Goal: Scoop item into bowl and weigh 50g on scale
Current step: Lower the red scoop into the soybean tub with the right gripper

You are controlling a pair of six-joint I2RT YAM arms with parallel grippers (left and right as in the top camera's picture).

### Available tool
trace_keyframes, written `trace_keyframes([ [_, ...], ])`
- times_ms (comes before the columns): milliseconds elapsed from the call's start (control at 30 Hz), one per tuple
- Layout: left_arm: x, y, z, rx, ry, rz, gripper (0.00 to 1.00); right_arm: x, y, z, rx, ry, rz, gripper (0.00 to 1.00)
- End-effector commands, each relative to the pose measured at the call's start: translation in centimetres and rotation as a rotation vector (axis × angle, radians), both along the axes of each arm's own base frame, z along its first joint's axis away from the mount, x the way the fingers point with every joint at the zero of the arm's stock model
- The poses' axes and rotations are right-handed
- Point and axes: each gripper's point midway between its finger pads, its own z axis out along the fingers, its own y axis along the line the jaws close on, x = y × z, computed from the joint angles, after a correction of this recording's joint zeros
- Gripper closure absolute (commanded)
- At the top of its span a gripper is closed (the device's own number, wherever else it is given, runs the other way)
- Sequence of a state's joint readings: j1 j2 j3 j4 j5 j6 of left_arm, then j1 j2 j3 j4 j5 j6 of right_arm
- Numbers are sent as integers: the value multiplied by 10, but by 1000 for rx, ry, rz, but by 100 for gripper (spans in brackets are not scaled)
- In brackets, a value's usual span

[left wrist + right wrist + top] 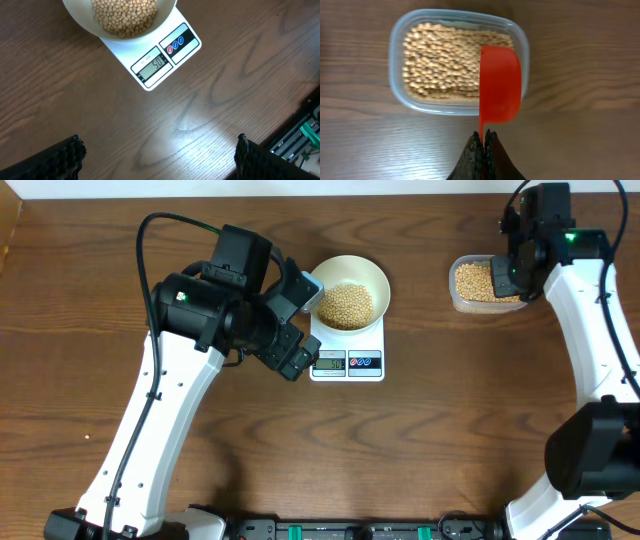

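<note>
I will turn my right gripper and move it down next to let go of the scoop (500, 90) on the beans by the tub's near rim (466, 89), because the scale's display already shows the target weight.
The white bowl (350, 277) holds a heap of pale-tan beans (345, 305) and stands on the white scale (347, 363). In the left wrist view the bowl (82, 22) with beans (125, 15) sits on the scale (155, 65), whose display shows digits. My left gripper (157, 155) is open and empty, hovering over bare table beside the scale. My right gripper (483, 137) is shut on the handle of a red scoop (500, 90), which hangs empty over the right edge of the clear tub (397, 60) full of beans (445, 60). In the overhead view the right gripper (510, 270) is over that tub (468, 302).
The clear tub stands at the back right, apart from the scale. The table's front edge and some equipment (305, 135) show at the lower right of the left wrist view. The arm bases (300, 530) are along the front edge.
</note>
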State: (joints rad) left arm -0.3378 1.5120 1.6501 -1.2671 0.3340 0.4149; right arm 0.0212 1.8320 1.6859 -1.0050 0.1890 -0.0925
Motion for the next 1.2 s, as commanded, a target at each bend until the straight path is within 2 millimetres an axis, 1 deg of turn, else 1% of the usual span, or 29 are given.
trace_keyframes([
  [0, -1, 1, 8, -5, -23, 10, 2, 1, -11, 22, -138, -46, -21, 99],
  [100, 0, 1, 8, -5, -23, 11, 2, 1, -9, 24, -163, -45, -11, 99],
  [367, -1, 1, 8, -5, -23, 11, 2, 1, -2, 23, -138, -52, -14, 99],
  [467, -1, 1, 8, -5, -23, 11, 2, 3, 8, 19, -15, -70, -73, 99],
  [600, -1, 1, 8, -5, -23, 11, 2, 6, 20, 16, 217, -88, -166, 99],
  [667, -1, 1, 8, -5, -23, 11, 2, 9, 17, 17, 303, -102, -243, 99],
  [767, -1, 1, 8, -5, -23, 11, 2, 8, 4, 16, 384, -120, -427, 99],
  [833, -1, 1, 8, -5, -23, 11, 2, 7, 1, 14, 448, -117, -502, 99],
  [933, -1, 1, 8, -5, -23, 11, 2, 6, 6, 7, 579, -91, -570, 99],
  [1067, 0, 1, 8, -5, -23, 11, 2, 6, 12, -6, 684, -64, -621, 99],
  [1167, -1, 1, 8, -5, -23, 11, 2, 4, 15, -19, 739, -44, -663, 99],
])
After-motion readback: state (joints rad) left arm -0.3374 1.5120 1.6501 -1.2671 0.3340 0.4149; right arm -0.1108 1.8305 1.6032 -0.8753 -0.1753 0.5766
